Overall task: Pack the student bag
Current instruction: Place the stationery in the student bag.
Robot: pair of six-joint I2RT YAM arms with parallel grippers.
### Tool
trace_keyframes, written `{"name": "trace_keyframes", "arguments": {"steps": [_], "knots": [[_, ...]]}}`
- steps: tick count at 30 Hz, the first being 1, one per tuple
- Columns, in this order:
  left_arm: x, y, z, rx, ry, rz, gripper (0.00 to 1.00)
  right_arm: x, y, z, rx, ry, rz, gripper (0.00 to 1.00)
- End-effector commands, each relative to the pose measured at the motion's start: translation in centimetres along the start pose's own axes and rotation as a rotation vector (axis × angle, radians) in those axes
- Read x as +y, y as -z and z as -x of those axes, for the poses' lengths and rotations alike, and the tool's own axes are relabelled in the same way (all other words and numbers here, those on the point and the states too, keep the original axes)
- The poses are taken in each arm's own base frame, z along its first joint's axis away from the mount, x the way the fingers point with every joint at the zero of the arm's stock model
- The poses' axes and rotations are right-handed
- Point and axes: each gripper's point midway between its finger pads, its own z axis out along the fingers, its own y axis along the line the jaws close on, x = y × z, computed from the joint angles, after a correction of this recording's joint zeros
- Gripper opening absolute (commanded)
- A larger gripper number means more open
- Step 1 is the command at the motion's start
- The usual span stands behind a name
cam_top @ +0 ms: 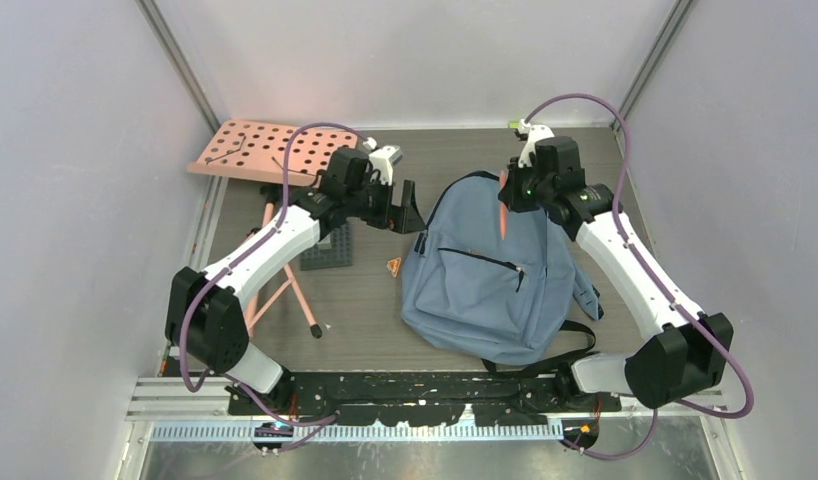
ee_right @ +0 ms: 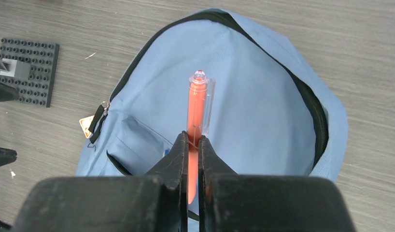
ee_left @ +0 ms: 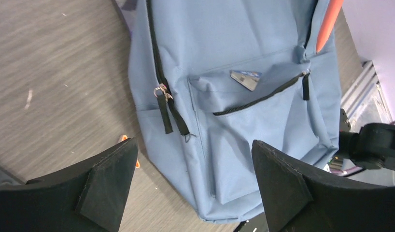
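My right gripper will next bring the pen (cam_top: pixel 502 215) toward the bag's side zipper pulls, lower it inside and let go of it, because the bag's front pocket is unzipped below and back of the gripper.
The student bag (cam_top: pixel 495 280), blue-grey with black zippers, lies flat on the table with its front pocket facing up. My right gripper (cam_top: pixel 510 190) hangs over the bag's top end, shut on an orange pen (ee_right: pixel 196 106) that points out past the fingertips above the fabric (ee_right: pixel 263 111). The pen (cam_top: pixel 502 215) is apart from the bag. My left gripper (cam_top: pixel 410 212) stands open beside the bag's left edge. Nothing is between its black fingers (ee_left: pixel 108 174), and the bag (ee_left: pixel 244 58) and table show through the gap. Two zipper pulls (ee_left: pixel 164 104) lie on the bag's side.
A pink pegboard (cam_top: pixel 270 152) lies at the back left, with pink rods (cam_top: pixel 295 290) running down from it. A dark studded baseplate (cam_top: pixel 328 248) sits under my left arm. A small orange triangle (cam_top: pixel 393 266) lies by the bag's left edge. A small card (ee_left: pixel 245 79) rests above the pocket.
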Motion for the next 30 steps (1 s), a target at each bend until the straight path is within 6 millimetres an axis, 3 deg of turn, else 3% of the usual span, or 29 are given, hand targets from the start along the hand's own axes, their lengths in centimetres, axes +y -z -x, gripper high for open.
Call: {"name": "trace_keyframes", "arguments": {"steps": [1,15,21,30], "knots": [[-2.0,-0.4,-0.7,0.011,0.021,-0.100,0.90,1.6,1.5,1.3,-0.072,-0.043,0.140,0.01],[-3.7,0.1,-0.7,0.029,0.027,-0.157,0.90,5.2,-3.7,2.1,-0.100,-0.135,0.344,0.01],[-3.8,0.4,-0.5,0.022,0.022,-0.158,0.90,6.2,-6.0,-0.2,-0.038,-0.108,0.338,0.01],[-4.0,0.6,-0.4,0.018,0.019,-0.163,0.90,5.9,-6.4,-4.3,0.069,-0.080,0.322,0.01]]}}
